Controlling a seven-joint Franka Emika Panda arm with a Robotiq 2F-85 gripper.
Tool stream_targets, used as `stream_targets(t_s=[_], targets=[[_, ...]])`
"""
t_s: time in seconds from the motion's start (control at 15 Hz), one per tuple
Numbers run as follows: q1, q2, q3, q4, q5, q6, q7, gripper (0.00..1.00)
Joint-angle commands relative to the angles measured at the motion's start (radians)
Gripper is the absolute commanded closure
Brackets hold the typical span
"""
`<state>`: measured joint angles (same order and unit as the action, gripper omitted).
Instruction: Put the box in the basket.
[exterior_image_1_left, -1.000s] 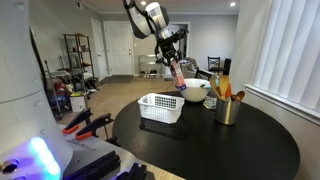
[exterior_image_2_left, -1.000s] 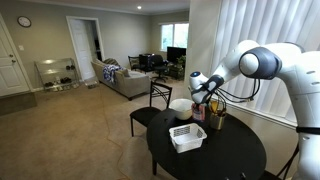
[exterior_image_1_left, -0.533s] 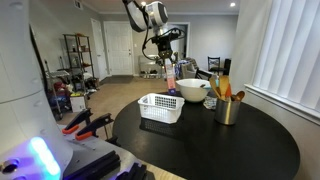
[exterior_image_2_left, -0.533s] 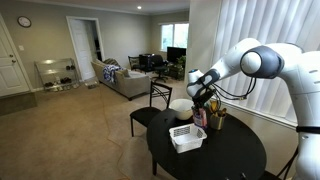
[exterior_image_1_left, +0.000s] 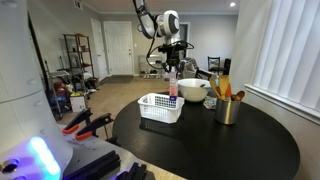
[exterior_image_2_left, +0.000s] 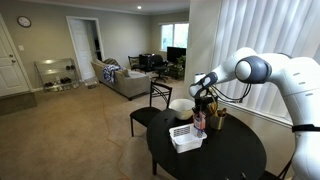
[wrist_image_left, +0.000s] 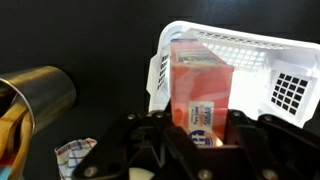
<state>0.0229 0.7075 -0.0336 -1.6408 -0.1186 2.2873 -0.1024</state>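
Observation:
The basket's end by the utensil cup is below my gripper, so it should next lower the upright box past the basket's rim, between the basket's slotted sides, and let go.
The box is a red-pink carton with a white label. My gripper is shut on it and holds it upright above the white slotted basket. In both exterior views the box hangs from the gripper over the far part of the basket, its lower end near the rim. I cannot tell whether it touches the basket.
A round white bowl stands behind the basket. A metallic utensil cup with utensils stands beside it, also in the wrist view. All sit on the round black table. A chair stands at the table's far side.
The gripper with the box has swung from a tilt near the bowl to upright, and moved over the basket and lower.

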Motion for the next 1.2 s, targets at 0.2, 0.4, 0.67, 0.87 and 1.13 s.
stream_targets(t_s=[0.2, 0.4, 0.67, 0.87, 1.13], targets=[[-0.036, 0.107, 0.035, 0.097, 0.108, 0.097, 0.068, 0.89], [-0.019, 0.155, 0.024, 0.119, 0.096, 0.126, 0.099, 0.89], [-0.014, 0.226, 0.008, 0.136, 0.090, 0.145, 0.129, 0.89], [-0.014, 0.261, 0.001, 0.145, 0.089, 0.153, 0.143, 0.89], [-0.016, 0.286, -0.003, 0.155, 0.093, 0.171, 0.158, 0.89]])
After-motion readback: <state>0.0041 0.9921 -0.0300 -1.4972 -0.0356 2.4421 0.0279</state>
